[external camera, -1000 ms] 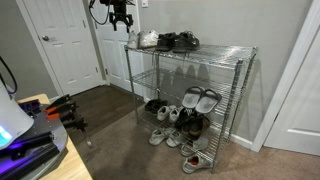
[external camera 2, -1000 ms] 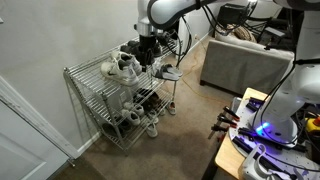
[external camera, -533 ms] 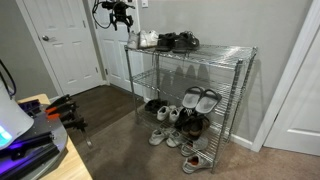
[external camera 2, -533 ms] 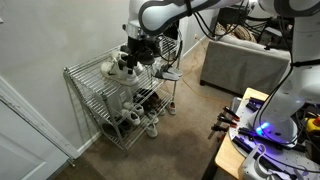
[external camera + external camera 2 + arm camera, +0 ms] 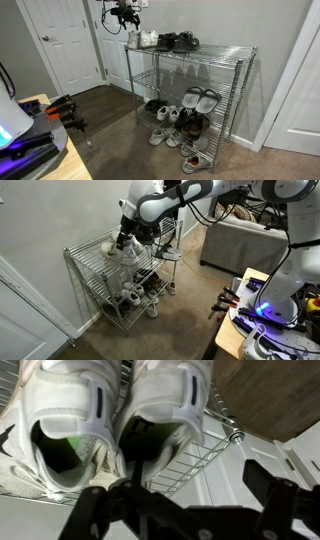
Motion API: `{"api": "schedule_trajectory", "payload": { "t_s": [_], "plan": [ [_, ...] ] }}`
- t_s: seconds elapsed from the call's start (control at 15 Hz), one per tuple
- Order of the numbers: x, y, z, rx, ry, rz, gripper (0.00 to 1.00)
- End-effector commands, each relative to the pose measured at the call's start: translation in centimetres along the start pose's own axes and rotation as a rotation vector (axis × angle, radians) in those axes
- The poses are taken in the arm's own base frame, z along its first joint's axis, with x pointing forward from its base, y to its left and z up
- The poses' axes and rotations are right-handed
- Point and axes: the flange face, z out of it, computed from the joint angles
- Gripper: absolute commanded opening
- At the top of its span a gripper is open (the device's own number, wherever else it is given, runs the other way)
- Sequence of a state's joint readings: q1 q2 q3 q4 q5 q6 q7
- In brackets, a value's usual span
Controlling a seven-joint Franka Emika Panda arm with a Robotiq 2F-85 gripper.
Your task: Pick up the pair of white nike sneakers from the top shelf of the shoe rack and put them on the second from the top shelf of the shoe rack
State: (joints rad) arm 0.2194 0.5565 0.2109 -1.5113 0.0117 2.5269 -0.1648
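Next, the gripper shifts left in the wrist view and lowers onto the adjoining inner collars of both sneakers, since one finger hangs past the shelf's edge.
The pair of white Nike sneakers (image 5: 100, 410) sits side by side on the top wire shelf, heels toward the wrist camera. In both exterior views the pair (image 5: 147, 40) (image 5: 118, 248) lies at one end of the top shelf of the shoe rack (image 5: 215, 75) (image 5: 85, 265). My gripper (image 5: 200, 485) is open and empty. It hovers at the heel end of the pair, with one finger by the heel of the right-hand sneaker and the other out past the shelf's edge. It also shows in both exterior views (image 5: 125, 14) (image 5: 130, 238). The second shelf (image 5: 185, 80) holds a pair of slide sandals.
Dark shoes (image 5: 180, 42) lie beside the white pair on the top shelf. More shoes and sandals (image 5: 195, 100) fill the lower shelves and the floor (image 5: 165, 135). A white door (image 5: 65, 45) and a wall stand close to the rack. A couch (image 5: 235, 245) is behind.
The gripper has moved in closer to the white sneakers and tilted. The shoes have not moved.
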Motion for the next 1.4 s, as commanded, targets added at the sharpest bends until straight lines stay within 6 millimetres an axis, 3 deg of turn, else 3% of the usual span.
{"api": "schedule_trajectory", "payload": {
  "t_s": [0.0,0.33,0.67,0.73,1.33],
  "plan": [
    [0.4,1.8,1.6,-0.065,0.036,-0.011,1.00],
    [-0.3,5.1,3.6,-0.084,0.046,0.056,1.00],
    [-1.2,7.0,4.7,-0.116,0.021,0.097,1.00],
    [-1.4,7.2,4.8,-0.115,0.014,0.095,0.78],
    [-2.0,7.1,5.1,-0.092,-0.034,0.096,0.20]
  ]
}}
